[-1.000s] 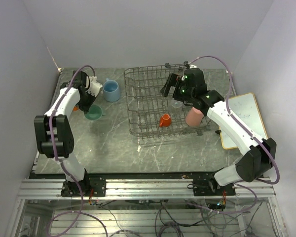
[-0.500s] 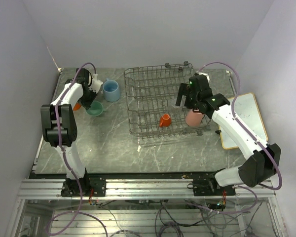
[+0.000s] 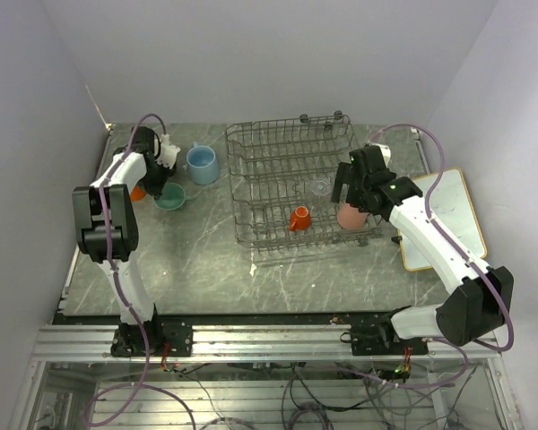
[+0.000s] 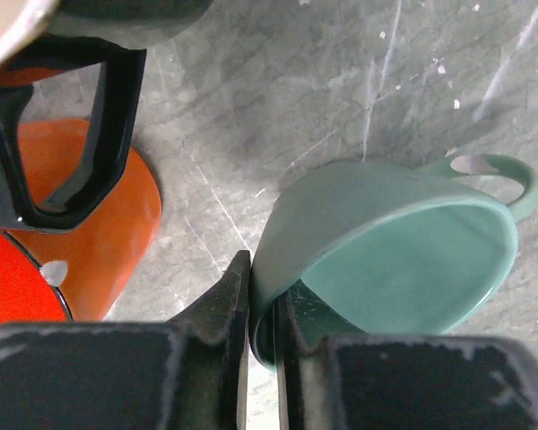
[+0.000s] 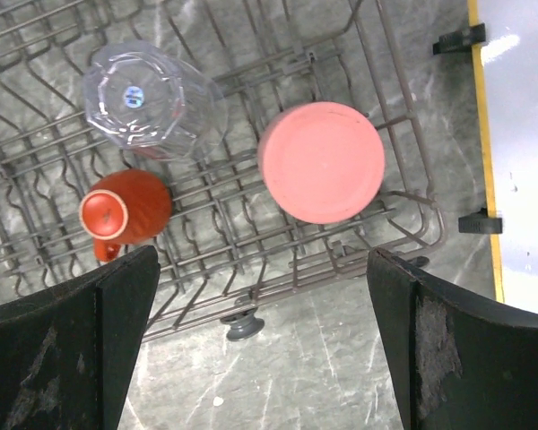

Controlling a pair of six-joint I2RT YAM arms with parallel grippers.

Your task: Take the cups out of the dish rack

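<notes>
The pink tumbler's upturned base (image 3: 351, 216) (image 5: 322, 162) is off-centre toward the white board, so the robot's right gripper will move toward that board and go down around it next.
My left gripper (image 4: 262, 287) is shut on the rim of the pale green cup (image 4: 386, 251), which tilts on the table left of the dish rack (image 3: 291, 124); from above the cup (image 3: 171, 199) lies by the light blue mug (image 3: 202, 164). An orange mug (image 4: 108, 224) and a black mug's handle (image 4: 117, 116) sit close beside it. My right gripper (image 5: 264, 331) hangs wide open over the rack's front right corner. Below it are the upturned pink tumbler (image 5: 321, 161), the clear glass (image 5: 148, 98) and the tiny orange cup (image 5: 125, 208).
A white board with a wooden frame (image 3: 439, 219) lies right of the rack, close to the right arm. Walls close in the table at the back and both sides. The rack's front rim and a round foot (image 5: 242, 327) sit just under my right fingers.
The right gripper has swung from the rack's back toward its front right, over the pink tumbler. The left wrist has drawn back slightly, still holding the green cup.
</notes>
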